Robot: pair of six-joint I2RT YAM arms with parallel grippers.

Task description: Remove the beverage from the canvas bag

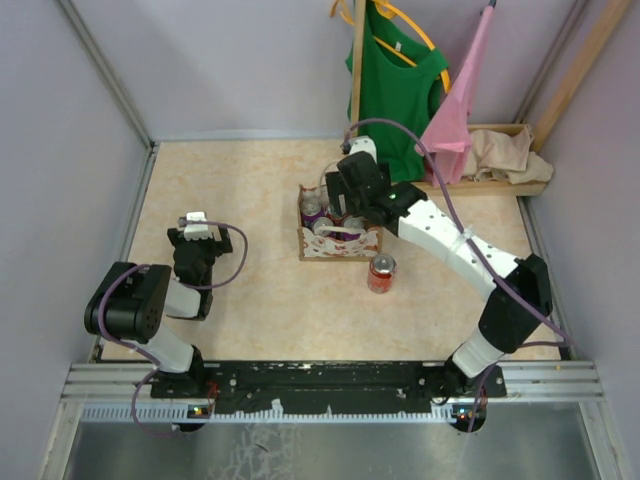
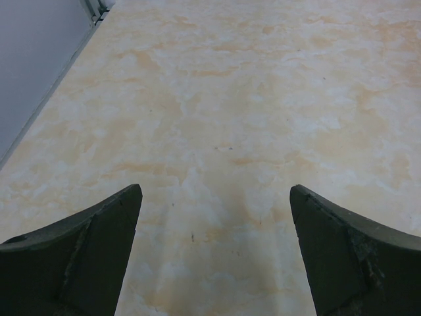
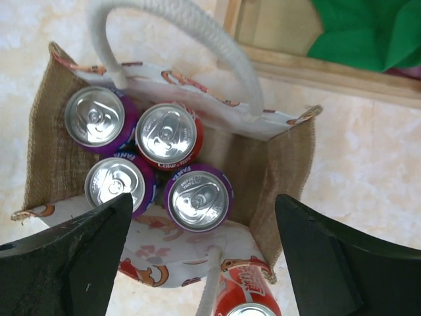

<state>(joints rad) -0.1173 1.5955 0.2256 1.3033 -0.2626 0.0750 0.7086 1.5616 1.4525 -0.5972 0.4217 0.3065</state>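
Observation:
I should next lower my right gripper into the canvas bag, around the purple can by the canvas bag's empty side [image 1: 354, 224] [image 3: 198, 199], because that can stands below, between my gripper's open fingers.
The canvas bag [image 1: 340, 243] stands mid-table, cream with red print and white loop handles. In the right wrist view the canvas bag [image 3: 293, 164] holds several upright cans: purple ones [image 3: 197, 196], [image 3: 97, 118], [image 3: 117, 184] and a red one [image 3: 168, 135]. A red can [image 1: 381, 273] stands on the table just outside the bag, also seen in the right wrist view [image 3: 247, 296]. My right gripper [image 1: 345, 195] hovers open over the bag; in its own view the gripper [image 3: 204, 220] straddles a purple can. My left gripper [image 1: 196, 224] is open and empty over bare table [image 2: 217, 197].
A wooden tray [image 1: 500, 175] with a beige cloth [image 1: 510, 152] sits at the back right. A green shirt [image 1: 400, 80] and a pink garment [image 1: 455, 115] hang behind the bag. Walls enclose the table on three sides.

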